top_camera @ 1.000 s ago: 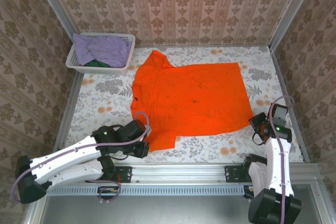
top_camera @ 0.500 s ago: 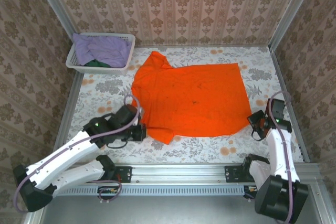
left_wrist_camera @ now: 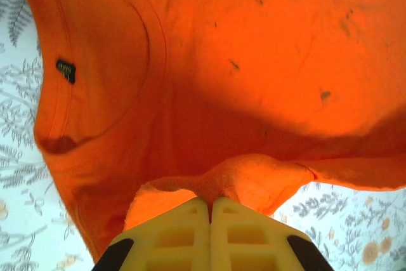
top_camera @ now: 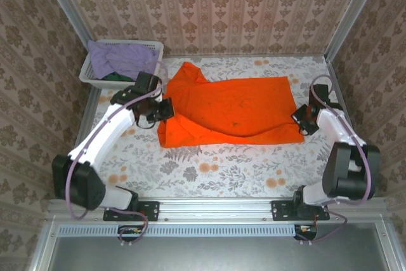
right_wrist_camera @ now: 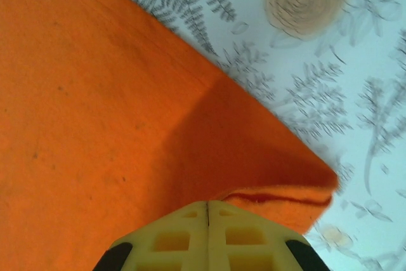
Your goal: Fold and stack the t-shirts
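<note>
The pinched fold of the t-shirt's edge hangs above the t-shirt, so the robot's left hand will next ease outward and down onto the orange cloth point(left_wrist_camera: 250, 179) beside the collar and let go of that edge.
The bright orange t-shirt point(top_camera: 231, 111) lies across the middle of the flowered table, its near half lifted and carried back over the far half. My left gripper point(top_camera: 166, 110) is shut on the shirt's left edge, a pinch of orange cloth point(left_wrist_camera: 250, 179) bunched at its fingertips point(left_wrist_camera: 210, 202); the collar with a dark label point(left_wrist_camera: 65, 70) lies beyond. My right gripper point(top_camera: 302, 120) is shut on the hem corner point(right_wrist_camera: 285, 198) at the shirt's right side. A lavender t-shirt point(top_camera: 120, 60) and a dark green one point(top_camera: 113, 77) sit in the basket.
The white lattice basket point(top_camera: 147, 46) stands at the far left corner. Patterned walls and metal posts close in the table on three sides. The metal rail point(top_camera: 216, 207) with both arm bases runs along the near edge.
Both arms have swung away from the near edge toward the far side, dragging the shirt's near edge up and back. The orange shirt now covers a narrower band of the table.
</note>
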